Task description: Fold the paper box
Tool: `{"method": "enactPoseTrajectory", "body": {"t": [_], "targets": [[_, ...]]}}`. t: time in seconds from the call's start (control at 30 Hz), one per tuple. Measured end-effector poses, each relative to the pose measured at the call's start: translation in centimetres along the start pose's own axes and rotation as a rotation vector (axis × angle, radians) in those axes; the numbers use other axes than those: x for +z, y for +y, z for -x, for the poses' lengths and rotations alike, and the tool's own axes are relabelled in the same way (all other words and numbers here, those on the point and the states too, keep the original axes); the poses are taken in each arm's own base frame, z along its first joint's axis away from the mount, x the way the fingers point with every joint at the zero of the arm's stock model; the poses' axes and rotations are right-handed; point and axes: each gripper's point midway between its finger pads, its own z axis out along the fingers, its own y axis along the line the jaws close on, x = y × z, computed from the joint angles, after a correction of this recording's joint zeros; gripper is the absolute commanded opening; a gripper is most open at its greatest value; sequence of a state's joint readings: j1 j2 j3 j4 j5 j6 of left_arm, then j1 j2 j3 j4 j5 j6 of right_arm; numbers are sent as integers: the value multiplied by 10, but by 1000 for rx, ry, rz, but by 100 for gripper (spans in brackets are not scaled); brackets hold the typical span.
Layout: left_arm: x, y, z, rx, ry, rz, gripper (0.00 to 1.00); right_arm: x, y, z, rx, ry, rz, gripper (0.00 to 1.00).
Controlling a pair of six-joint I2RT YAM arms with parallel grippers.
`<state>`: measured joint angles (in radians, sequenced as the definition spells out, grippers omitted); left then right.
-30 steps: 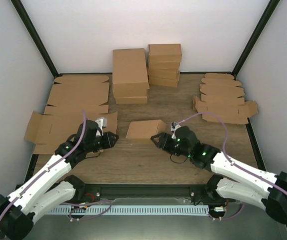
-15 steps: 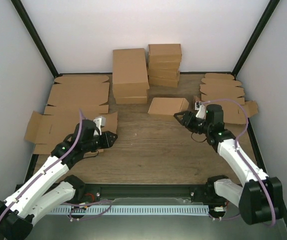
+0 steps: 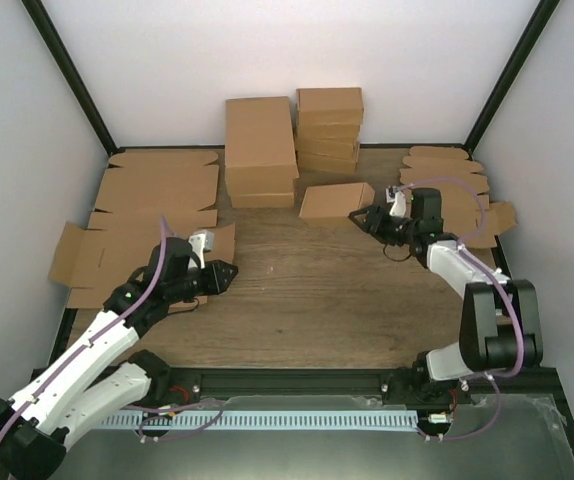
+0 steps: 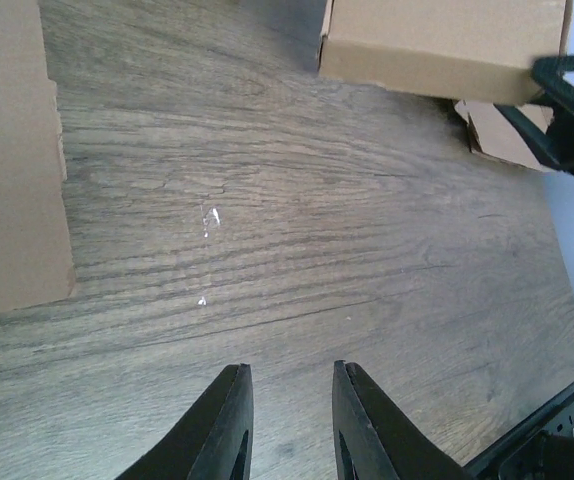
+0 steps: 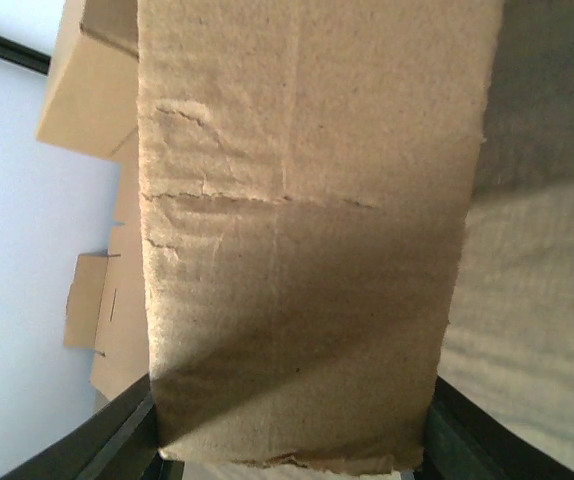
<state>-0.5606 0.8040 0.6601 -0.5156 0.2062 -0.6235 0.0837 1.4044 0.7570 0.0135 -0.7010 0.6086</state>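
The paper box (image 3: pixel 335 201) is already closed and goes outward and down next; my right gripper releases it on the bare wood before the stacked boxes.
The paper box (image 3: pixel 335 201) is a small closed brown carton at the back middle of the table, just in front of the stacked boxes. My right gripper (image 3: pixel 364 217) is shut on its right end, one finger on each side; in the right wrist view the box (image 5: pixel 307 230) fills the frame between the two fingers. My left gripper (image 3: pixel 225 273) is open and empty over bare wood at the left, far from the box. In the left wrist view its gripper (image 4: pixel 289 375) points over the table, with the box (image 4: pixel 437 45) at the top right.
A stack of small folded boxes (image 3: pixel 329 130) and a larger brown box (image 3: pixel 260 150) stand at the back. Flat large cardboard blanks (image 3: pixel 152 215) lie on the left. Flat small blanks (image 3: pixel 447 195) are piled at the right. Black frame posts and white walls enclose the table.
My right gripper has carried the box from the table's middle back and to the right, up near the stacks. My left arm has barely moved.
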Motion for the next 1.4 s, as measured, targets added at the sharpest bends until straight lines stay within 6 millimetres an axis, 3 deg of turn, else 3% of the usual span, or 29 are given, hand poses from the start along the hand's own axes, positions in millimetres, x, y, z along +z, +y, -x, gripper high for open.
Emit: {"method": "enactPoseTrajectory", "body": {"t": [0.27, 0.63, 1.4], "targets": [[0, -3, 3, 12, -10, -14, 25, 18, -12, 51, -51, -16, 27, 52], [4, -9, 12, 43, -43, -38, 25, 54, -44, 65, -35, 41, 28, 52], [16, -5, 12, 62, -41, -27, 25, 91, -55, 99, -74, 63, 113, 54]]}}
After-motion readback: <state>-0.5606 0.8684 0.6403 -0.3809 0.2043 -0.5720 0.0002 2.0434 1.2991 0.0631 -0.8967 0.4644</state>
